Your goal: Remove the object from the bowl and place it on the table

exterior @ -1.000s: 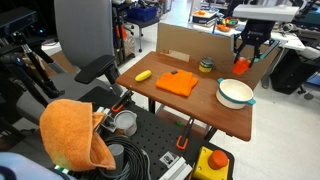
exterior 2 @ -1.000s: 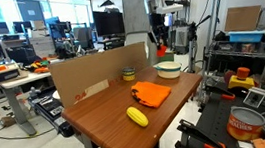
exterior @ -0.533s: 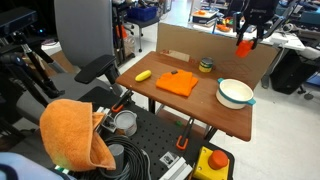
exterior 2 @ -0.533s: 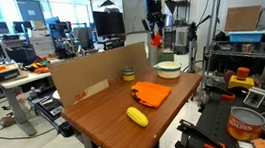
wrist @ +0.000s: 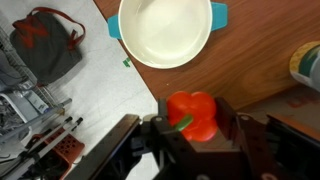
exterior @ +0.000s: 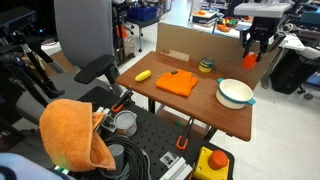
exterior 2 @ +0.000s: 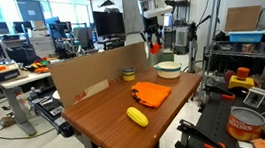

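I need to lower my gripper to the bare table beside the bowl next and let go of the object there, because that spot is clear.
My gripper [wrist: 190, 130] is shut on the object [wrist: 190, 108], a small rounded orange-red lump with a green stem. It holds the object in the air above the table [wrist: 250, 70], beside the bowl [wrist: 120, 30]. The white bowl with the teal-blue rim looks empty in the wrist view. In both exterior views the gripper [exterior: 251, 45] [exterior 2: 152, 36] hangs above the bowl's [exterior: 235, 104] [exterior 2: 170, 72] end of the table [exterior: 170, 105] [exterior 2: 108, 122], with the object [exterior: 250, 60] [exterior 2: 154, 49] between its fingers.
A folded orange cloth [exterior: 178, 83] [exterior 2: 151, 93] and a yellow oblong thing [exterior: 144, 75] [exterior 2: 136, 116] lie on the table. A small tin can [exterior: 206, 66] [exterior 2: 129, 74] stands by the cardboard panel [exterior: 180, 45] [exterior 2: 92, 74] along one edge. A dark bag [wrist: 45, 45] lies on the floor.
The gripper, still shut on the object, rose a little, then came back down and shifted sideways. Nothing on the table moved.
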Robot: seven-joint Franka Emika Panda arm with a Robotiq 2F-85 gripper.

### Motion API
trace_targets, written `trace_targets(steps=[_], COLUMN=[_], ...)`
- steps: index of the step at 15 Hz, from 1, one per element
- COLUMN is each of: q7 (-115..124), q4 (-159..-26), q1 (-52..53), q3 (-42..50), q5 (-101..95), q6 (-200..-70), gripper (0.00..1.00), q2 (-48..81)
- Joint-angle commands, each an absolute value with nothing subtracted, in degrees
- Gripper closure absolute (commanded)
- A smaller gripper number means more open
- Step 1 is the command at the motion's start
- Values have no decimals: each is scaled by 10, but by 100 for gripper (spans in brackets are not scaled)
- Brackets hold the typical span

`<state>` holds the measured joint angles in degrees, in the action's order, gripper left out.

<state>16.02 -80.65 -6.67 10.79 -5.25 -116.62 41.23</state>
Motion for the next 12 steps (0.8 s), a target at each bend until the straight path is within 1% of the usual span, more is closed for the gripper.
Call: trace_targets(steps=[1, 7, 12], q7=[180, 185, 180], q4=[-669, -513, -391], q1=[-86, -116, -128], q3=[117, 109, 96], q5=[-44, -27, 4], q6=[-1091, -999, -929], gripper=[76, 76, 76], q2=[515, 632, 704])
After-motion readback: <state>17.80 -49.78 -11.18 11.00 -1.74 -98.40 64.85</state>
